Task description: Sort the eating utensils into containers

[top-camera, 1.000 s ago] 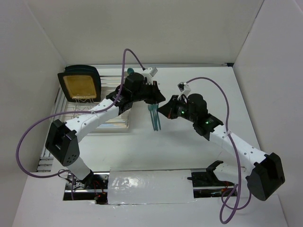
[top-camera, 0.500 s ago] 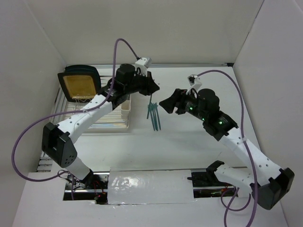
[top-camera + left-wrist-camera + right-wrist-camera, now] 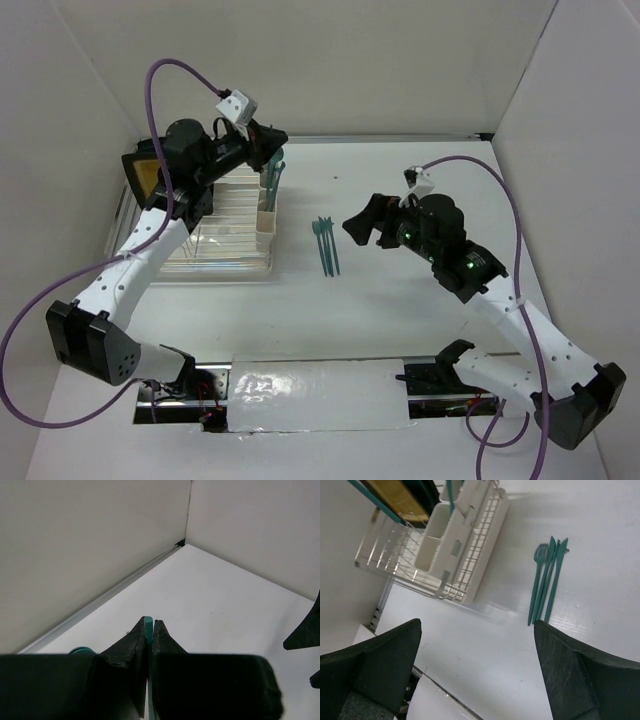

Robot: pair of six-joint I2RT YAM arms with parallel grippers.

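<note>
The teal utensil goes down over the cream-white containers into the one beneath (image 3: 266,202) next, lowered by my left gripper, which then opens.
In the top view my left gripper (image 3: 272,150) is shut on a teal utensil (image 3: 268,183) that hangs down over the cream-white containers (image 3: 266,218) at the dish rack's right end. The left wrist view shows the teal handle (image 3: 148,625) pinched between the closed jaws of the left gripper (image 3: 150,625). Four more teal utensils (image 3: 325,245) lie side by side on the table, just left of my right gripper (image 3: 358,226). That right gripper (image 3: 477,624) is wide open and holds nothing. From it I see the utensils on the table (image 3: 547,580) and the containers (image 3: 434,542).
The clear wire dish rack (image 3: 215,235) stands at the left, with a black-rimmed yellow plate (image 3: 143,175) upright at its back. White walls close in the table on three sides. Purple cables loop above both arms.
My left arm has swung from the pile to above the rack, carrying one utensil. My right gripper has opened wide and pulled back to the right of the pile.
</note>
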